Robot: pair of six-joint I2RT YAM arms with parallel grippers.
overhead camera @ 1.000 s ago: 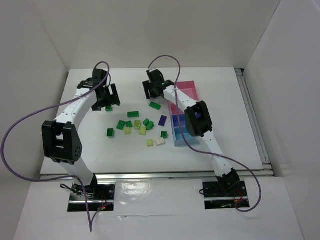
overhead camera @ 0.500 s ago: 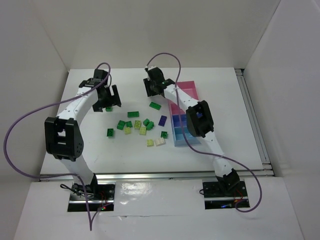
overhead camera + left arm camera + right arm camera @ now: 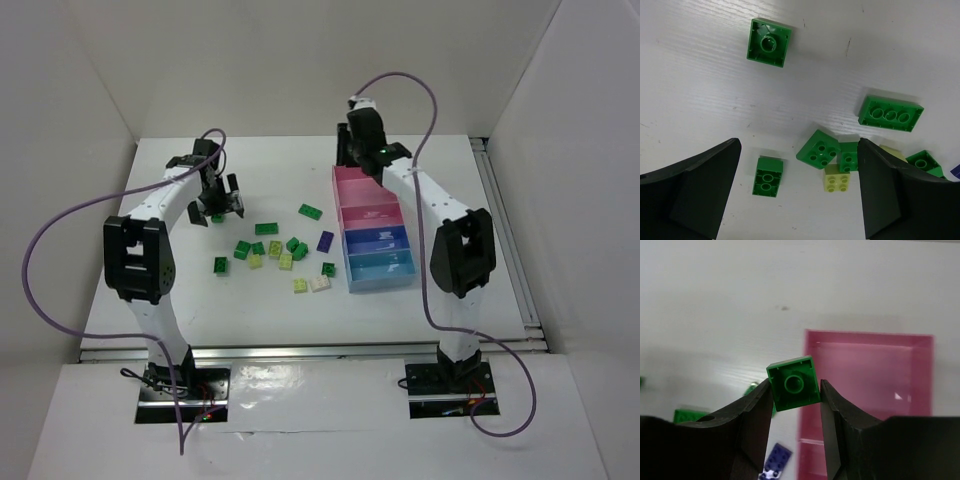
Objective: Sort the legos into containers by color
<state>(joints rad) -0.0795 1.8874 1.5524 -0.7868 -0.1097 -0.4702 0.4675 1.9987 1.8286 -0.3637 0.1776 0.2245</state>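
Note:
The far pink bin lies below my right gripper, to the right in the top view, so I need to lower the gripper and shift it to that side to release the brick.
My right gripper (image 3: 795,390) is shut on a dark green square brick (image 3: 793,383), held underside up above the table, just left of the far pink bin (image 3: 920,385). In the top view this gripper (image 3: 354,152) hangs by the far left corner of the bin row: two pink bins (image 3: 360,187), a periwinkle one (image 3: 378,240) and a light blue one (image 3: 385,268). My left gripper (image 3: 216,206) is open over the left edge of the scattered legos. Between its fingers (image 3: 690,195) lie a small green brick (image 3: 767,176), a green square one (image 3: 817,149) and a yellow-green one (image 3: 838,179).
More legos lie mid-table: a long green one (image 3: 310,211), a dark purple one (image 3: 325,241), a cream-white one (image 3: 320,283), a yellow-green one (image 3: 300,286) and a lone green one (image 3: 221,265). White walls enclose the table on three sides.
My right arm has swung from over the legos to the far end of the bin row, uncovering the bins. My left gripper has shifted slightly right and toward the bricks.

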